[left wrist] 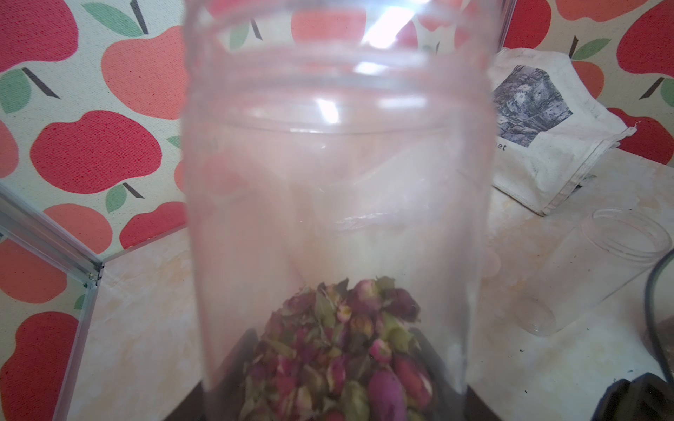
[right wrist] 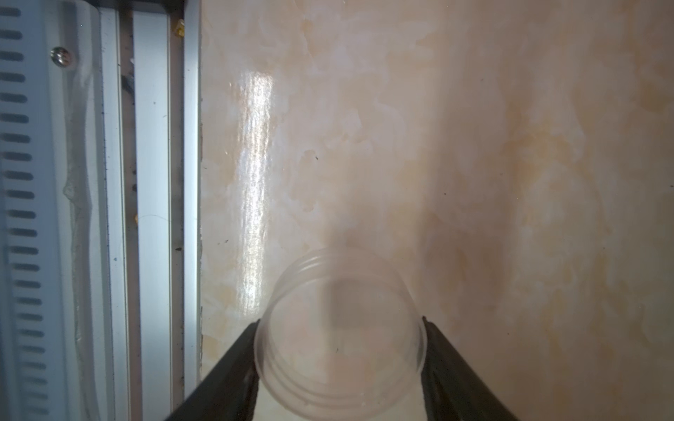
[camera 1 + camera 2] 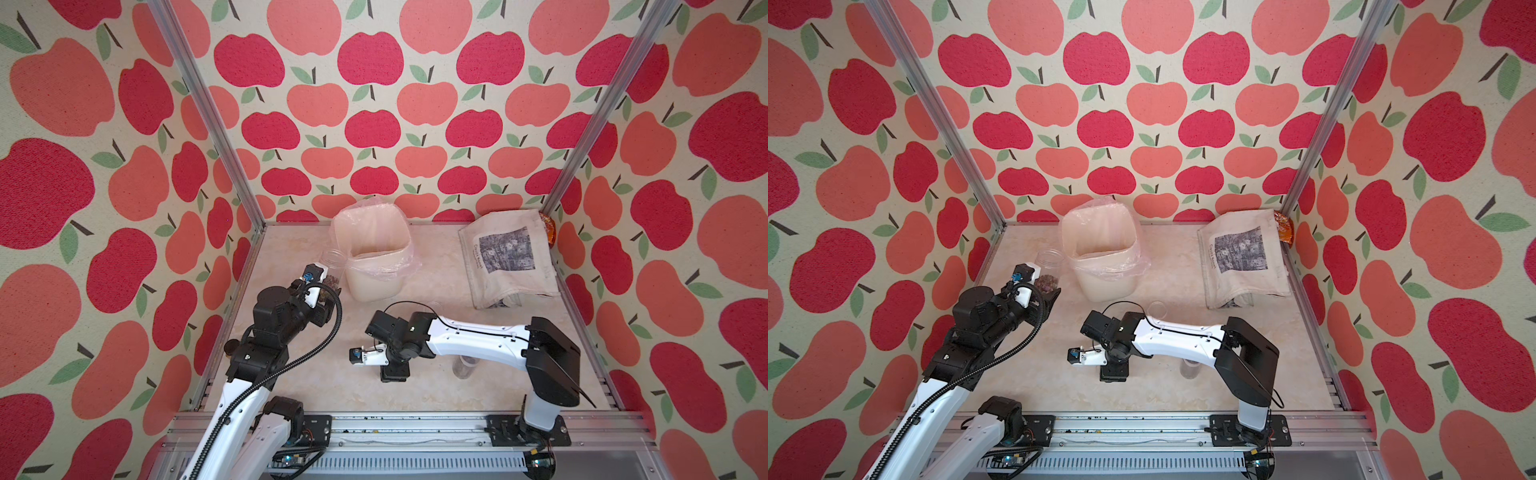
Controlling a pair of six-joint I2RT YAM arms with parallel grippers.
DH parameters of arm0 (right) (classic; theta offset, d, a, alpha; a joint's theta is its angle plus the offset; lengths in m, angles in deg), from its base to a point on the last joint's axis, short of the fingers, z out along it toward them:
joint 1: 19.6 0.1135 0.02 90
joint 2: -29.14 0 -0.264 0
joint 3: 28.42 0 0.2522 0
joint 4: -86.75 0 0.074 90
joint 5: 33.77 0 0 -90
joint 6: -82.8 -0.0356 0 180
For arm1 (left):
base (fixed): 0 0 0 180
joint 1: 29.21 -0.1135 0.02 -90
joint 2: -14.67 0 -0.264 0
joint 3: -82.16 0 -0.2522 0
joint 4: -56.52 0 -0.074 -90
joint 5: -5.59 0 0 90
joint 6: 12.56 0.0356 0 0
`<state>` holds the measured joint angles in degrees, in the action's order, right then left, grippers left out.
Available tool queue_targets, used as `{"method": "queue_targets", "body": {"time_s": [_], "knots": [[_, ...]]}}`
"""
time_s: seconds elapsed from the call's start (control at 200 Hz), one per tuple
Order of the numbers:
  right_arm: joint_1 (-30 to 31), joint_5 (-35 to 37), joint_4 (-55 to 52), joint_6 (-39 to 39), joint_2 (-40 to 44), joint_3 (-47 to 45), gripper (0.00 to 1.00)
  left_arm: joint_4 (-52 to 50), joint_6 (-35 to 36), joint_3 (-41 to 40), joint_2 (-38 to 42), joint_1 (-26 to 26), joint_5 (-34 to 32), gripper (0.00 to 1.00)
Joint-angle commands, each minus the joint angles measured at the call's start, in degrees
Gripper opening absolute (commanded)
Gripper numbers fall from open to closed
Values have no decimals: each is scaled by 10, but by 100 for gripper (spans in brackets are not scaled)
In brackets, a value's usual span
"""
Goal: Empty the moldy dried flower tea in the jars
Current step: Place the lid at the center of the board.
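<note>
The tabletop at the middle front is bare beneath the clear round lid (image 2: 341, 339). I will bring my right gripper down to it and let go of the lid.
My left gripper (image 3: 328, 293) (image 1: 339, 368) is shut on a clear jar (image 3: 331, 266) (image 3: 1050, 264) (image 1: 339, 182) just left of the bin, holding it low on the body. The jar's mouth has no lid. The dried flower tea (image 3: 333, 282) (image 3: 1045, 284) (image 1: 350, 346), a clump of dark pink and green buds, lies at its bottom between the jaws. My right gripper (image 3: 392, 376) (image 2: 341, 350) points down at the table's middle front, shut on a clear round lid (image 2: 341, 339). An empty open jar (image 3: 465, 365) (image 3: 1190, 368) (image 1: 598, 269) stands under the right arm.
The cream bin (image 3: 374, 286) (image 3: 1100, 286) with a plastic liner stands at the back middle. A printed cloth bag (image 3: 507, 257) (image 3: 1241, 257) lies at the back right, with an orange packet (image 3: 549, 232) behind it. Another clear lid (image 3: 1156, 309) lies behind the right arm.
</note>
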<state>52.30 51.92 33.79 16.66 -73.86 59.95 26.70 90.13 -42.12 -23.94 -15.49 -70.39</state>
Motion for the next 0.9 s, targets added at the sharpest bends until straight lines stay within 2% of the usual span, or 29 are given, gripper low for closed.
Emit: {"method": "queue_targets", "body": {"time_s": [0.0,0.66,0.815,0.896], "knots": [[2,13,3,-19,-17,-9,31,20,-9,5,2,-3,12,0],[21,42,11,-50,-65,-19,38,20,-13,6,1,-3,18,0],[24,35,12,-61,-70,-20,44,19,-14,9,0,-3,20,0],[24,26,10,-67,-72,-20,53,18,-17,11,-1,-4,21,0]]}}
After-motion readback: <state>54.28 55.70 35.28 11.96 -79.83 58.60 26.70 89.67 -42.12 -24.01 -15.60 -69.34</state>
